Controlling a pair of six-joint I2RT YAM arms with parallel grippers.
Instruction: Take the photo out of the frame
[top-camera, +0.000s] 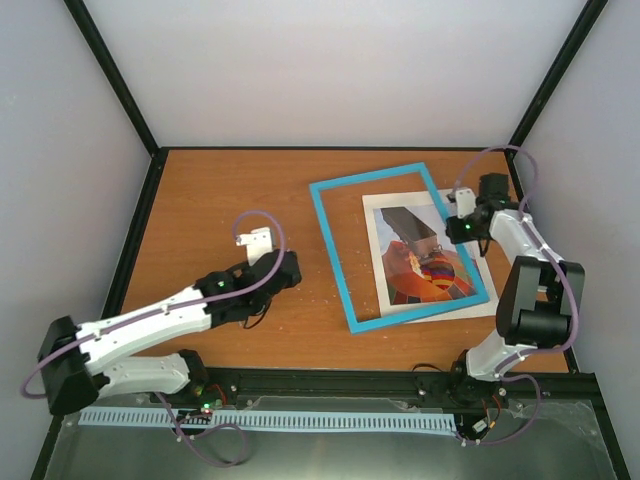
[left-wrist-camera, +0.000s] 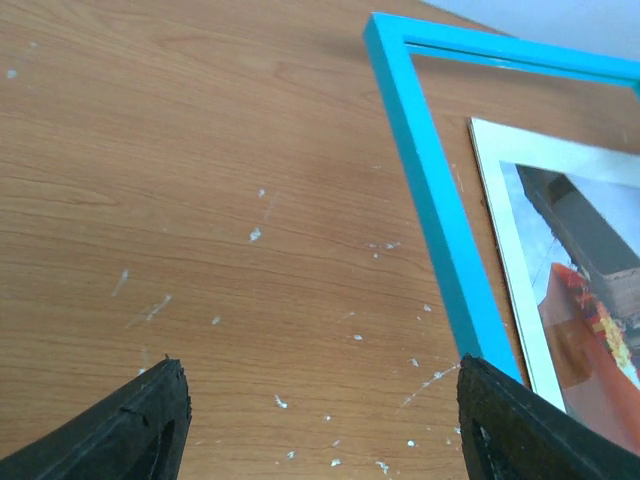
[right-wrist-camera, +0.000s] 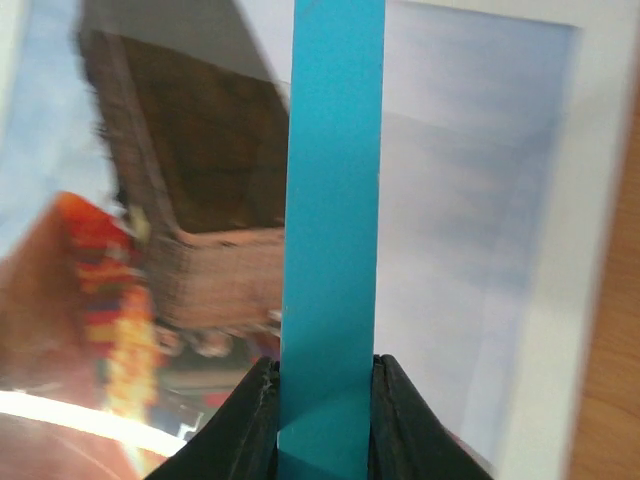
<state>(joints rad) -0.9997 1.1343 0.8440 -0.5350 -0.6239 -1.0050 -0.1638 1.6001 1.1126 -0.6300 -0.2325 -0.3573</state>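
Note:
The overlapping frame goes to the bare table beside the photo next, left of my right gripper in the top view, and is lowered and released there.
The light-blue frame (top-camera: 335, 262) lies tilted over the photo (top-camera: 425, 262), which rests flat on the table with its white margin showing at the right. My right gripper (top-camera: 458, 213) is shut on the frame's right bar (right-wrist-camera: 330, 230), fingers (right-wrist-camera: 250, 420) pressed on both sides, with the photo (right-wrist-camera: 170, 220) below it. My left gripper (top-camera: 290, 268) is open and empty, well above bare table just left of the frame's left bar (left-wrist-camera: 440, 230). The photo's corner (left-wrist-camera: 560, 270) shows inside the frame in the left wrist view.
The wooden table (top-camera: 220, 200) is bounded by black rails and white walls. The table surface carries small white flecks (left-wrist-camera: 255, 234). The right arm's base and cable loop stand close to the right rail (top-camera: 540, 300).

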